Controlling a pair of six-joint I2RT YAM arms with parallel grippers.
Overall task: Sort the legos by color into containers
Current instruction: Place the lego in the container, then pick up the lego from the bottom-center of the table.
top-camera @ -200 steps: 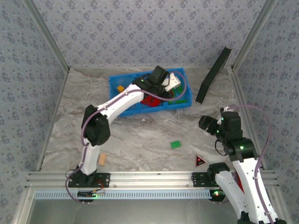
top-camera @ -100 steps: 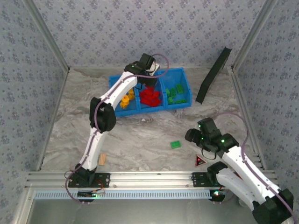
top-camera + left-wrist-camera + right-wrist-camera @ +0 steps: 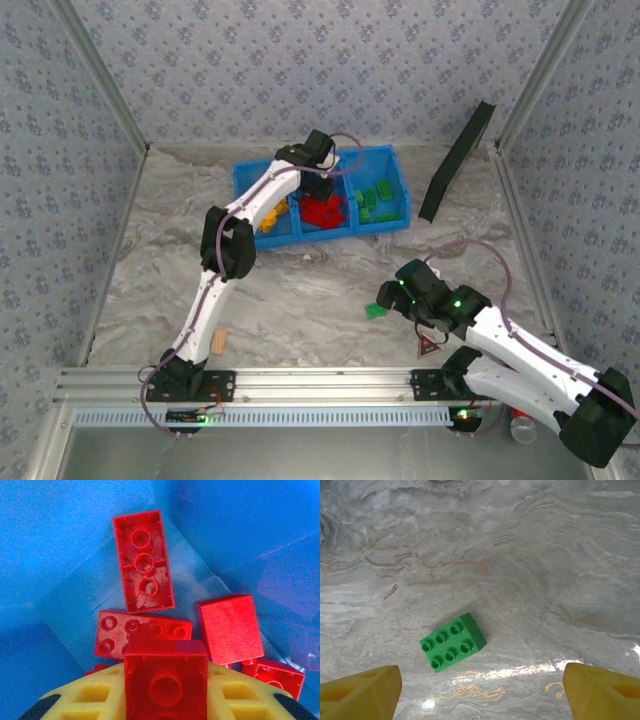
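Observation:
I will turn my right gripper next and lower it over the green brick (image 3: 376,310) (image 3: 452,641) until its open fingers are around the short ends, because the brick lies at a slant to them on the tabletop.
The blue bin (image 3: 243,176) stands at the back, with yellow legos (image 3: 271,216) in its left compartment, red legos (image 3: 325,211) in the middle one and green legos (image 3: 377,199) in the right one. My left gripper (image 3: 322,182) hangs over the middle compartment. In the left wrist view this gripper (image 3: 166,692) is shut on a red brick (image 3: 166,677) above several red bricks (image 3: 142,560) on the bin floor (image 3: 60,545). A lone green brick (image 3: 376,310) lies on the table. My right gripper (image 3: 482,692) hovers open just above the green brick (image 3: 452,641), its yellow fingers (image 3: 360,690) wide apart.
A tan wooden block (image 3: 218,342) lies near the left arm's base. A dark triangle with a red mark (image 3: 429,347) sits under the right arm. A black panel (image 3: 458,160) leans in the back right corner. Patterned walls close in three sides.
My right arm swung left and down over the green brick and its jaws widened. My left gripper shifted left along the bin to the middle compartment, still holding the red brick.

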